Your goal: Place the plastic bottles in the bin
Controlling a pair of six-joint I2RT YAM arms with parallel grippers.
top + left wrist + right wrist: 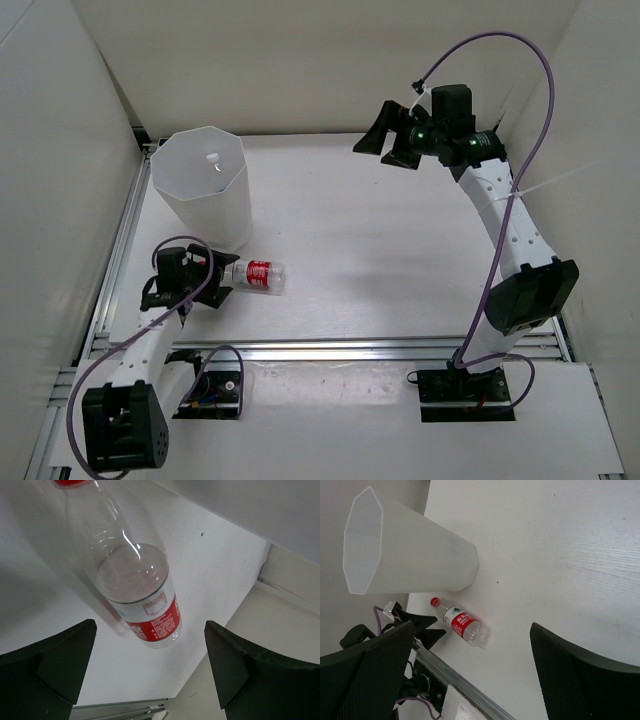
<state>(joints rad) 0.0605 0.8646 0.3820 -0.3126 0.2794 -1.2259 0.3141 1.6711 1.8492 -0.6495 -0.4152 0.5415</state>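
Observation:
The left gripper's spread fingers have a gap as wide as the bottle, so the robot should next lower them to either side of the red-capped bottle's clear upper body (229, 273) (120, 552) below them and close.
A clear plastic bottle with a red cap and red label (258, 275) lies on its side on the white table, just in front of the bin. It also shows in the left wrist view (135, 595) and the right wrist view (462, 623). My left gripper (220, 285) is open at its cap end, and the bottle lies just ahead of the spread fingers (60, 660), untouched. The tall white octagonal bin (200, 190) stands upright at the far left and also shows in the right wrist view (415, 555). My right gripper (388, 143) is open, empty and raised at the far right. Another bottle is in view inside the bin.
White walls close in the table on the left, back and right. A metal rail (350, 350) runs along the near edge. A small white thing (213, 158) shows inside the bin. Purple cables loop off both arms.

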